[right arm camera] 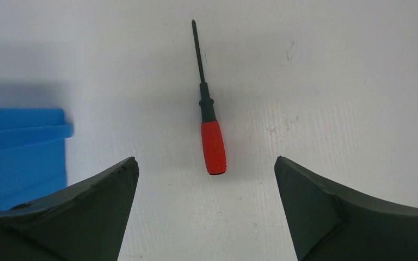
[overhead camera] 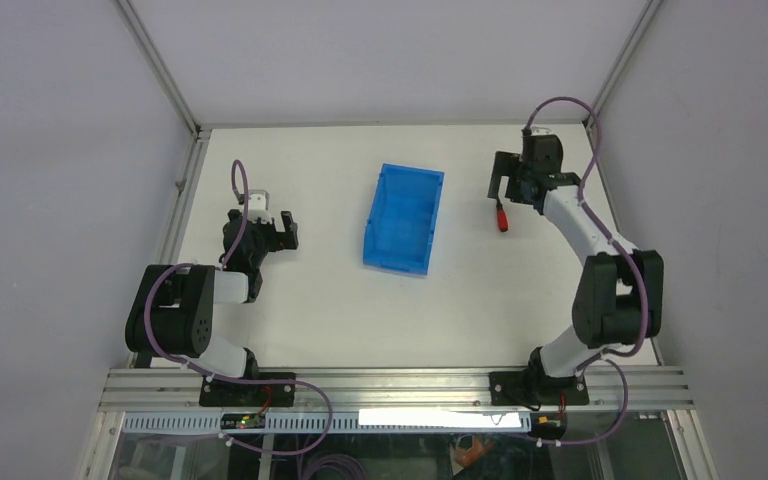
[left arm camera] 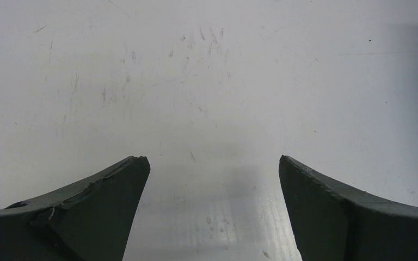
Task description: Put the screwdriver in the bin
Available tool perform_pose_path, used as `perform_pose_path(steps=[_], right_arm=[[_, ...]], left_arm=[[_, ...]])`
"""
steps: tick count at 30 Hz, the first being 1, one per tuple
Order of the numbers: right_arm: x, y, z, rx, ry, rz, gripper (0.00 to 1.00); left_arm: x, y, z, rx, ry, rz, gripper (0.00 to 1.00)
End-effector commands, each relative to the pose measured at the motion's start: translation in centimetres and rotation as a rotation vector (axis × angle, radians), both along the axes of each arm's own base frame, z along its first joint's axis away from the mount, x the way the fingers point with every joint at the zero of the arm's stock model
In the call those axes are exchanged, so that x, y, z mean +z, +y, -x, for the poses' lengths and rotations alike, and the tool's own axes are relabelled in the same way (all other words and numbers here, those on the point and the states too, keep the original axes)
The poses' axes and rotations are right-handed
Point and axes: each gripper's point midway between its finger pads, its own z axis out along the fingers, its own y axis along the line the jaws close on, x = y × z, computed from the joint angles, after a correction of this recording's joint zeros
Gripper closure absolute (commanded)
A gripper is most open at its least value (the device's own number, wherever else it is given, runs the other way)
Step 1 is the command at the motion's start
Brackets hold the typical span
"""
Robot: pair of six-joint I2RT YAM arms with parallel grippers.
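My right gripper should move down onto the screwdriver's red handle (overhead camera: pixel 502 219) (right arm camera: pixel 213 147) next and close there. The handle lines up between my open fingers in the wrist view.
The screwdriver (overhead camera: pixel 502 217) has a short red handle and a thin black shaft and lies flat on the white table, right of the bin (overhead camera: pixel 397 262). In the right wrist view the screwdriver (right arm camera: pixel 213 147) points away, its red butt end level with my fingertips and touching neither. My right gripper (right arm camera: pixel 205 159) is open above it, seen from above at my right gripper (overhead camera: pixel 510 193). The blue bin (right arm camera: pixel 22 157) shows at that view's left edge. My left gripper (overhead camera: pixel 287 231) is open over bare table, with nothing between the fingers of my left gripper (left arm camera: pixel 213 157).
The bin stands mid-table between the two arms. Metal frame rails (overhead camera: pixel 182 190) run along the table's left, back and right edges, with grey walls beyond.
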Motion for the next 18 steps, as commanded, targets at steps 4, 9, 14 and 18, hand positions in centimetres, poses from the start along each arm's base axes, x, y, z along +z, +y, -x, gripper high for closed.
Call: perform_pose_path(steps=[4,9,14,18], right_arm=[[-6.3,-0.2,-0.5,0.039,0.275,0.061,0.04],[-9.6,-0.5,-0.9,0.025,0.352,0.074,0.11],[-11.6,-0.7,-0.8,0.02,0.405,0.075,0.22],[-12.4,-0.8,-0.5,0.016,0.433,0.061,0.48]], left_arm=[[1.7,0.1,-0.9,0.008,-0.058,0.006,0.01],[1.7,0.1,-0.9,0.009,-0.056,0.007,0.01],[1.7,0.1,-0.9,0.008,-0.057,0.007,0.01],[1.7,0.1,-0.9,0.007,-0.056,0.007,0.01]])
